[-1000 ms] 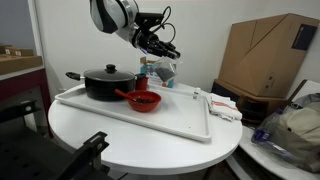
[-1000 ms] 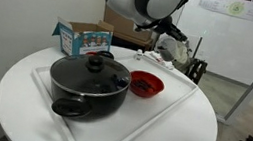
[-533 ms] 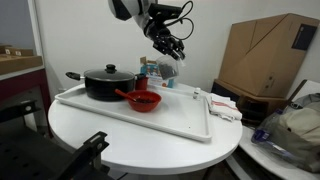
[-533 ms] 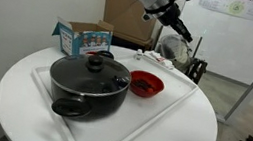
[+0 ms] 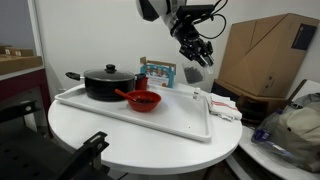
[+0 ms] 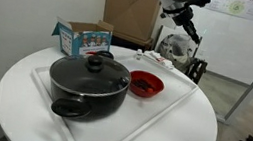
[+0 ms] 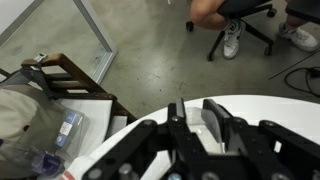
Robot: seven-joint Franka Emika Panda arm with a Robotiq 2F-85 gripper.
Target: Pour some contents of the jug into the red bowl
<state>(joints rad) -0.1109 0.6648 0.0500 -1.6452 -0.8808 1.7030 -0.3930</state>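
Note:
The tray's end (image 5: 192, 106) beside the white items is empty and clear of the red bowl, so my gripper will lower the small clear jug onto it next.
My gripper (image 5: 196, 55) hangs high above the far right part of the white tray (image 5: 190, 122), well right of and above the red bowl (image 5: 144, 100). It is shut on the small clear jug (image 5: 197, 72), which hangs below the fingers. In the wrist view the fingers (image 7: 178, 118) clamp a pale clear wall of the jug (image 7: 196, 122); its dark contents do not show. The red bowl (image 6: 146, 84) sits on the tray next to the black lidded pot (image 6: 89, 83). In this exterior view the gripper (image 6: 183, 26) is beyond the tray's far end.
The black pot (image 5: 108, 82) with short side handles stands left of the bowl. A blue box (image 5: 158, 74) stands behind the tray. White items (image 5: 222, 106) lie at the tray's right end. A cardboard box (image 5: 265, 55) and office chair (image 6: 185, 54) stand beyond the round table.
My gripper has carried the jug to the right, away from the spot above the red bowl, toward the tray's far end. Bowl and pot have not moved.

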